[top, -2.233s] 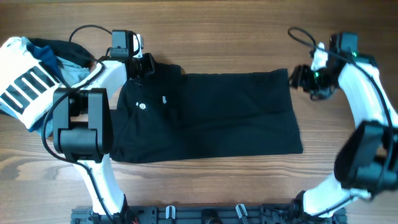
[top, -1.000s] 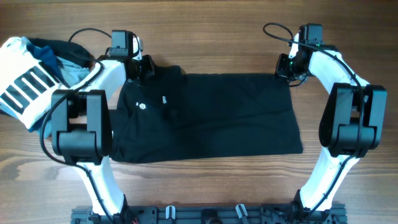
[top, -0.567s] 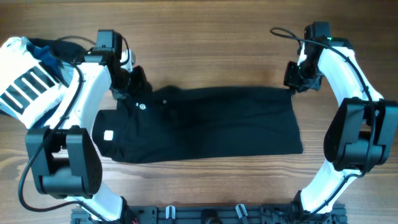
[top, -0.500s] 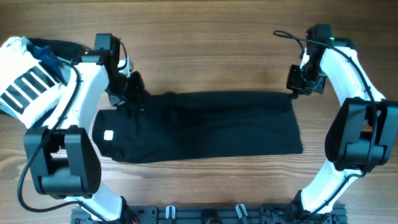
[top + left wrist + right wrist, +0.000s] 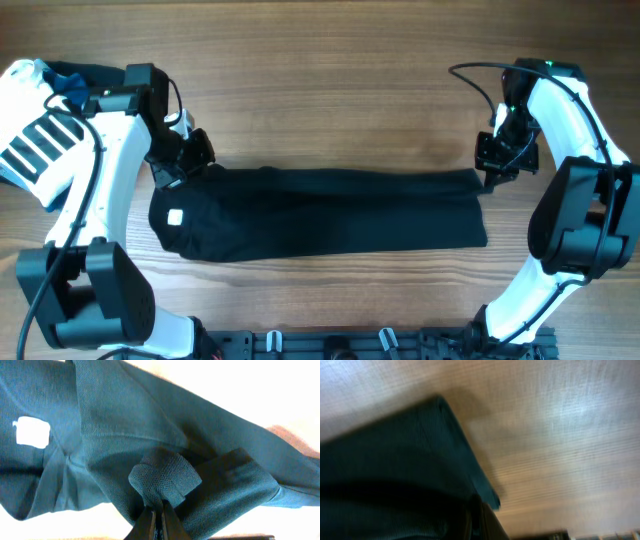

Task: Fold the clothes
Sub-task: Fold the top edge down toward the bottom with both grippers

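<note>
The layer by the white label (image 5: 175,217) lies uncovered. So my left gripper will go back and down over the shirt's near part and release the bunched cloth.
The clothes are one black shirt (image 5: 330,215) lying as a long band across the middle of the wooden table (image 5: 330,90), with a small white label (image 5: 175,217) showing near its left end. My left gripper (image 5: 192,163) is shut on a bunched piece of the shirt's far left edge. In the left wrist view the gripper (image 5: 159,511) pinches a knot of dark fabric (image 5: 165,477). My right gripper (image 5: 490,172) is shut on the shirt's far right corner. The right wrist view shows that corner (image 5: 445,460) running into the closed gripper (image 5: 477,512).
A white garment with black stripes (image 5: 35,140) lies at the far left edge, with a blue garment (image 5: 75,85) tucked behind it. A dark rail (image 5: 330,345) runs along the table's front edge between the two arm bases.
Both grippers have carried the shirt's far edge toward the front of the table. The shirt has become a narrower band, the chest logo is hidden, and a white label has come into view.
</note>
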Tool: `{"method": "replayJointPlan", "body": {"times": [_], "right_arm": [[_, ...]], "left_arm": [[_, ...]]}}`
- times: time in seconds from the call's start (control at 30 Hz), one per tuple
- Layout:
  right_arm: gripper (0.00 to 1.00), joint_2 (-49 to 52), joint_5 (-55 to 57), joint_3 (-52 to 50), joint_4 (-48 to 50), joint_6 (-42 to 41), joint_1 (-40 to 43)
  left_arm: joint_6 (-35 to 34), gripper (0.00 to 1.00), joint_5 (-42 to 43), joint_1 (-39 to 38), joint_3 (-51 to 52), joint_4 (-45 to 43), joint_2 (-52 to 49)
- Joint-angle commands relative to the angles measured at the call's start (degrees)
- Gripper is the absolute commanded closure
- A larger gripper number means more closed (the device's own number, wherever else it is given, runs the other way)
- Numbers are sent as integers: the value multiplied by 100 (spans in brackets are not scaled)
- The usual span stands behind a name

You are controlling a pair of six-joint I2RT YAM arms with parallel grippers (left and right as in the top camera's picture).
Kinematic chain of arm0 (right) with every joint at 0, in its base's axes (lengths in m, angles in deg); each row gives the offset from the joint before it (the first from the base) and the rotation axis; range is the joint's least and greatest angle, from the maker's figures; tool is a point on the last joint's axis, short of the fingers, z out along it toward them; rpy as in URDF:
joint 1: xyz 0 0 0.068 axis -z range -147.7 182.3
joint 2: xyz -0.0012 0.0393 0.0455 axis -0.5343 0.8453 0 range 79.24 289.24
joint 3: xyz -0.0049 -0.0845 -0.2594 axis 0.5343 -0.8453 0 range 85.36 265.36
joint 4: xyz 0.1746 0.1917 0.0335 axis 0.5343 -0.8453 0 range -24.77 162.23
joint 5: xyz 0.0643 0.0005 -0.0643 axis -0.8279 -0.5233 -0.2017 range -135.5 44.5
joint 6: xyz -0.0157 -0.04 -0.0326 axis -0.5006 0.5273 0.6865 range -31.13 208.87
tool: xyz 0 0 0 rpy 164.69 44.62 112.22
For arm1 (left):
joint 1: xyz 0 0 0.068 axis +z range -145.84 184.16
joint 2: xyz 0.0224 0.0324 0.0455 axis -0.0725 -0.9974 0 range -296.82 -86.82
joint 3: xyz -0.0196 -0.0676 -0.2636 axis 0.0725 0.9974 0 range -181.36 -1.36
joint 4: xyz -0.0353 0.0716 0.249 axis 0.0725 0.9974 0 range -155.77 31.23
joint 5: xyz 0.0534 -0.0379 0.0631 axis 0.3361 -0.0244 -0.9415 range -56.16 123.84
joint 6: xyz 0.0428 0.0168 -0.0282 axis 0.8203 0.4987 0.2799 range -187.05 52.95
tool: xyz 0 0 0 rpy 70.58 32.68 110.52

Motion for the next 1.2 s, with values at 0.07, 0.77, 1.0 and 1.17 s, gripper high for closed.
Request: {"method": "replayJointPlan", "body": {"times": [0.07, 0.77, 1.0, 1.17], "right_arm": [[95, -127, 122, 31, -9, 118, 17], [69, -127, -164, 22, -149, 271, 17], [62, -127, -160, -339, 160, 142, 24], [49, -127, -439, -669, 525, 391, 114]], "left_arm": [[142, 96, -7, 50, 221, 570, 81], [90, 62, -461, 46, 835, 562, 81], [-280, 65, -96, 46, 1934, -754, 79], [-387, 83, -94, 46, 2430, -1419, 74]]}}
